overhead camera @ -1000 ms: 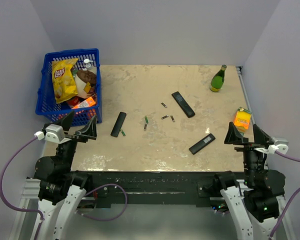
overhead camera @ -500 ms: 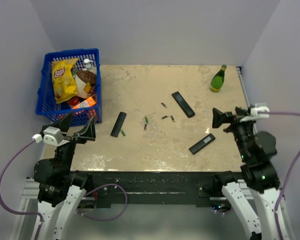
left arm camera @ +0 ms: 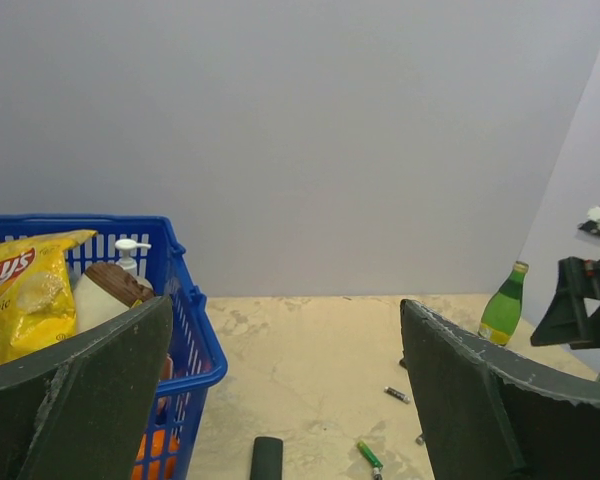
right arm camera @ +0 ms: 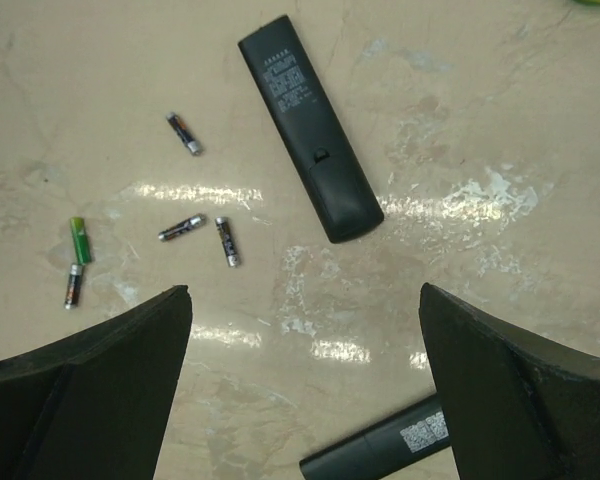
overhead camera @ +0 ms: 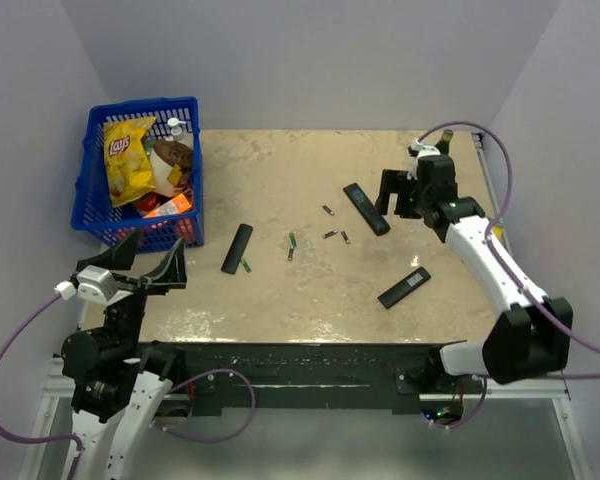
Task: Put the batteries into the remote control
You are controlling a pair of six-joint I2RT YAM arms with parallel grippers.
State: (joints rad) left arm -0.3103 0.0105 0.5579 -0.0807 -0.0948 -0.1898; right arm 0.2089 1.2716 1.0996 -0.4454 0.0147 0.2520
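Observation:
My right gripper should move down and to its left in the top view next. Its open fingers should be on both sides of the remote control's covered lower end (overhead camera: 377, 225) (right arm camera: 343, 195).
The remote control (overhead camera: 366, 208) is the long slim black bar in the middle of the table; in the right wrist view the remote control (right arm camera: 310, 125) lies back side up with its cover on. Three small dark batteries (overhead camera: 330, 234) lie just left of it, also seen as batteries (right arm camera: 182, 227) from the right wrist. My right gripper (overhead camera: 400, 195) hovers open beside the remote's right edge, and in its own view the right gripper (right arm camera: 305, 290) holds nothing. My left gripper (overhead camera: 152, 258) stands open at the near left, and the left gripper (left arm camera: 285, 303) is empty.
A blue basket (overhead camera: 195, 170) of groceries stands at the far left, and a green bottle (overhead camera: 437, 158) at the far right. A short black remote (overhead camera: 237, 248) and a labelled remote (overhead camera: 404, 288) lie nearer. Green batteries (overhead camera: 291, 240) lie between them.
My right arm has swung from the near right edge out over the table to above the long remote. The left arm has risen slightly. Both grippers stayed open.

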